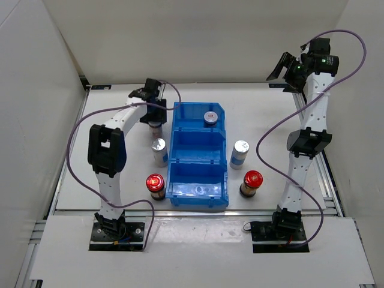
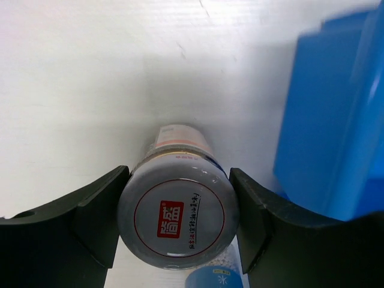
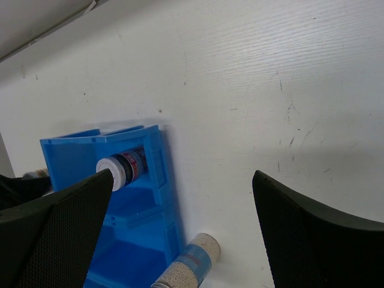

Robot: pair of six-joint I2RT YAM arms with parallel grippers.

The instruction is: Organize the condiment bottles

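My left gripper next moves up over the bin's side, then down into the bin's far section's empty side (image 1: pixel 189 118) to release the bottle, its match alongside.
My left gripper (image 1: pixel 154 115) is shut on a short grey-lidded bottle (image 2: pixel 177 219), which stands on the table just left of the blue bin's far compartment. Its fingers (image 2: pixel 108 219) press both sides of the lid. The second grey-lidded bottle (image 1: pixel 211 117) stands in the bin's far compartment and also shows in the right wrist view (image 3: pixel 123 168). Two white-blue silver-capped bottles (image 1: pixel 159 151) (image 1: pixel 239 153) stand on either side of the bin. Two brown red-capped bottles (image 1: pixel 155 186) (image 1: pixel 251 183) stand nearer the front. My right gripper (image 1: pixel 287 68) is open, empty and raised high at the far right.
The blue three-compartment bin (image 1: pixel 198 180) sits mid-table; its middle and near compartments hold nothing. White walls close in the table on the left, back and right. The right arm's purple cable hangs to the right of the bin.
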